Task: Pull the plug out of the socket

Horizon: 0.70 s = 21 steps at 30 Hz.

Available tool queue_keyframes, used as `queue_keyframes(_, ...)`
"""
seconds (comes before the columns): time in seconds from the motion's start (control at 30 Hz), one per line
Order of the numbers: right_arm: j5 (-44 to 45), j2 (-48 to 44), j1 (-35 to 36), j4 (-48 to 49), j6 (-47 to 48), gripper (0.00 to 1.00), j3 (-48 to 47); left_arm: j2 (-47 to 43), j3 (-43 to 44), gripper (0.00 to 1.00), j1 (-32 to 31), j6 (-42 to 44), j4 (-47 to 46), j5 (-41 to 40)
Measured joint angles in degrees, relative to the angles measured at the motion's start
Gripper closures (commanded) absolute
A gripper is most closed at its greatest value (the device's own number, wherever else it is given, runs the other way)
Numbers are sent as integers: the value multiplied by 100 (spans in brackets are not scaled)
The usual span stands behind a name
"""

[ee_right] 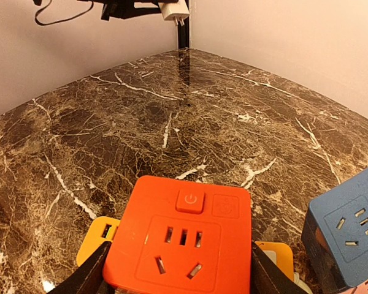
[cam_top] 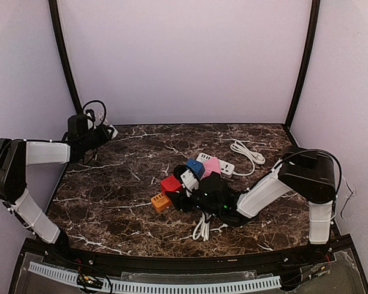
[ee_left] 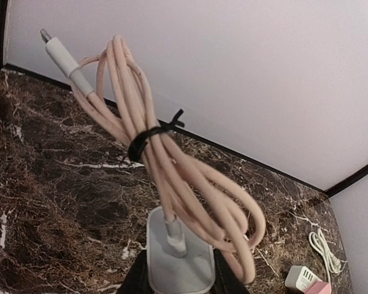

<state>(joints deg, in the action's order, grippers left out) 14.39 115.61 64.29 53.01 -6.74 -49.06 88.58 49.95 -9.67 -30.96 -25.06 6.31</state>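
My left gripper is above bare tabletop near the tabletop's far corner, so next it will lower the plug onto the tabletop and release it, with the prongs clear of every socket.
My left gripper (cam_top: 104, 131) is raised at the far left corner. In the left wrist view it (ee_left: 179, 278) is shut on a white plug (ee_left: 179, 260), from which a bundled pink cable (ee_left: 165, 147) tied with a black strap sticks out. The plug (ee_right: 173, 10) hangs free in the air, prongs bare, apart from every socket. My right gripper (cam_top: 176, 191) is shut on the red socket cube (cam_top: 170, 182) in the middle of the table. In the right wrist view the cube (ee_right: 184, 236) sits between the jaws of that gripper (ee_right: 181, 272), its slots empty.
An orange USB cube (cam_top: 161, 201) lies beside the red one. A blue cube (cam_top: 195, 166), a pink cube (cam_top: 211, 165), a white power strip (cam_top: 226, 166) and its white cord (cam_top: 248, 152) cluster behind. A white cable bundle (cam_top: 202, 228) lies near the front.
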Motion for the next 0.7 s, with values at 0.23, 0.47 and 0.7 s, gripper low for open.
queue_keyframes(0.23,2,-2,-2,-52,2,74,-33,1722,975,95,702,-828,107,745)
queue_keyframes(0.47,15,-17,-2,-153,2,74,-76,2798,1412,92,1032,-1119,188,1123)
queue_keyframes(0.7,13,-37,-7,-229,2,73,-96,3178,1985,74,1189,-1255,269,1257)
